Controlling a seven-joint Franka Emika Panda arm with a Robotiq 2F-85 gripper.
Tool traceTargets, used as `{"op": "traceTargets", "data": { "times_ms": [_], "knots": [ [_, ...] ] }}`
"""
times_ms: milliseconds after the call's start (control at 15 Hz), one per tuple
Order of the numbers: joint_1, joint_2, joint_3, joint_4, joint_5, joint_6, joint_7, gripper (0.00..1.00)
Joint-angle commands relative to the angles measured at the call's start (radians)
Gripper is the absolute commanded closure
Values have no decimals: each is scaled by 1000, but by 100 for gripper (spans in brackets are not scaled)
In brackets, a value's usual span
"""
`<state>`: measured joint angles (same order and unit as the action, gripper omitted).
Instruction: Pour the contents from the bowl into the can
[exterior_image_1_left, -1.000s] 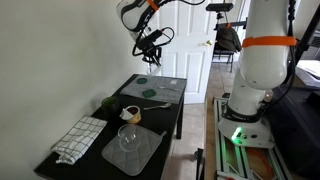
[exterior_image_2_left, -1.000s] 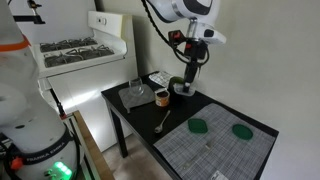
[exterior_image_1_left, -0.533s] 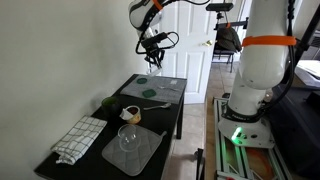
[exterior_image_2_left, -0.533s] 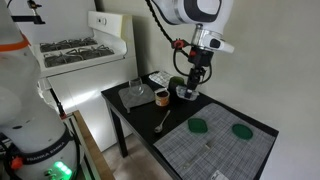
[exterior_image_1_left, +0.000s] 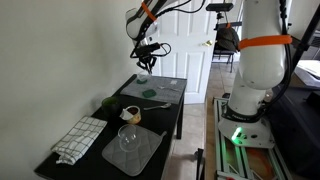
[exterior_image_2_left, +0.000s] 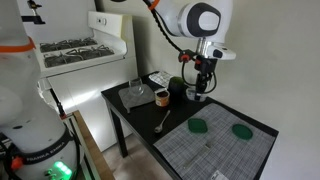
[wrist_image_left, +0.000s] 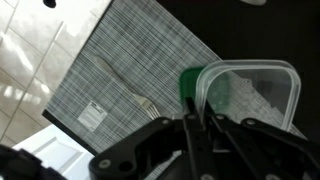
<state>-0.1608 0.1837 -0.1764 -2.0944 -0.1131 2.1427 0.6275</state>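
The clear container is to go down next. My gripper will lower it onto the striped mat (wrist_image_left: 130, 60), into the place between the green lids.
The can (exterior_image_1_left: 131, 113) is a short tan cylinder with a pale rim, standing mid-table; it also shows in an exterior view (exterior_image_2_left: 162, 97). The clear glass bowl (exterior_image_1_left: 128, 137) sits on a grey mat near the table's end, and shows in an exterior view (exterior_image_2_left: 136, 93) too. My gripper (wrist_image_left: 190, 125) is shut on the wall of a small clear squarish container (wrist_image_left: 250, 95). It holds the container well above the striped mat (wrist_image_left: 130, 60), with a green lid (wrist_image_left: 188, 88) below. The gripper shows in both exterior views (exterior_image_1_left: 144, 66) (exterior_image_2_left: 200, 90), away from the can.
A fork (wrist_image_left: 140, 100) lies on the striped mat. Two green lids (exterior_image_2_left: 199, 126) (exterior_image_2_left: 240, 129) lie on that mat. A spoon (exterior_image_2_left: 160, 123) lies near the can, with a dark green object (exterior_image_1_left: 106, 102) beside it. A checked towel (exterior_image_1_left: 78, 138) lies near the wall.
The gripper has moved a little way over the striped mat and come lower, still shut on the clear container. Nothing on the table has moved.
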Motion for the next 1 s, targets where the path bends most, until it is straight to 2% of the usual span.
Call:
{"op": "traceTargets", "data": {
  "times_ms": [0, 200, 400, 533, 733, 933],
  "knots": [
    [-5, 108, 5, 30, 130, 196, -44, 98],
    [-43, 186, 31, 55, 326, 312, -179, 98],
    [-69, 276, 49, 127, 453, 316, -274, 98],
    [-66, 314, 37, 166, 467, 307, -267, 98],
    [-41, 380, -6, 228, 427, 303, -177, 98],
    [-47, 431, -24, 273, 434, 297, -126, 98]
  ]
}}
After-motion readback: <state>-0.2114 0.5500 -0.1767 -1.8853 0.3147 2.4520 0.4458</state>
